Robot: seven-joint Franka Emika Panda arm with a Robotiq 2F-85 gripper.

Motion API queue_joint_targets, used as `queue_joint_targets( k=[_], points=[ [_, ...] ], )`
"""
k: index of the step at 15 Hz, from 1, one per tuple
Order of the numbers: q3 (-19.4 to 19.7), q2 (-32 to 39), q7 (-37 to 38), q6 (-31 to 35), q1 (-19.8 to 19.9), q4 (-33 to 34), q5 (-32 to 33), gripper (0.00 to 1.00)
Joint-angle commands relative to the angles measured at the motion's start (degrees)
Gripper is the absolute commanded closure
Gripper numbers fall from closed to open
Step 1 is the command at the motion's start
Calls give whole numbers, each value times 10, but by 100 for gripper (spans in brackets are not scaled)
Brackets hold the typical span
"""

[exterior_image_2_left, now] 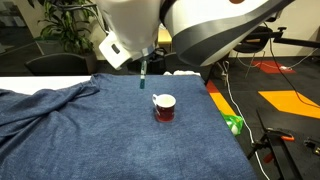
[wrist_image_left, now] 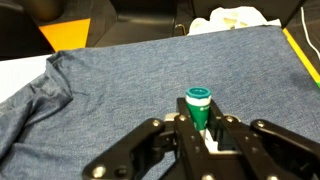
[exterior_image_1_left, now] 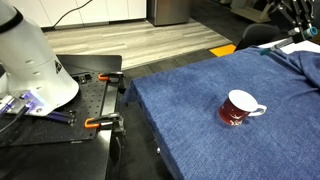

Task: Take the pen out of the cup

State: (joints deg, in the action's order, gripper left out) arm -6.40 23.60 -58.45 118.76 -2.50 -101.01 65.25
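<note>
The upright pen already hangs clear of the cup's rim, so my gripper needs to tilt it level and lower it onto the bare blue cloth (exterior_image_2_left: 130, 149) beside the cup.
The dark red cup (exterior_image_1_left: 238, 109) with a white inside stands on the blue cloth (exterior_image_1_left: 200, 100); it also shows in an exterior view (exterior_image_2_left: 164, 108). My gripper (wrist_image_left: 200, 122) is shut on the teal pen (wrist_image_left: 198, 106), whose round end points at the wrist camera. In an exterior view the pen (exterior_image_2_left: 144, 74) hangs upright from the gripper (exterior_image_2_left: 146, 62), above and a little to the side of the cup, clear of its rim. The cup is mostly hidden behind the gripper in the wrist view.
The blue cloth is wrinkled into folds at one side (exterior_image_2_left: 40, 100). A black bench with orange clamps (exterior_image_1_left: 100, 122) stands beside the table by the robot base (exterior_image_1_left: 30, 60). A white cloth (wrist_image_left: 235, 20) lies past the table's far edge. A green object (exterior_image_2_left: 233, 124) lies on the floor.
</note>
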Motion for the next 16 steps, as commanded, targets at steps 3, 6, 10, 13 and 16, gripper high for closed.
queue_joint_targets(
  k=[3, 6, 10, 13, 16],
  points=[
    [-3, 4, -221, 94, 29, 37, -55, 94],
    [-4, 20, -332, 105, 28, 64, -98, 94],
    [8, 22, -364, 107, 11, 62, -121, 77],
    [7, 39, -385, 110, 5, 77, -132, 77],
    [-12, 51, -418, 179, 27, 72, -168, 94]
  ],
)
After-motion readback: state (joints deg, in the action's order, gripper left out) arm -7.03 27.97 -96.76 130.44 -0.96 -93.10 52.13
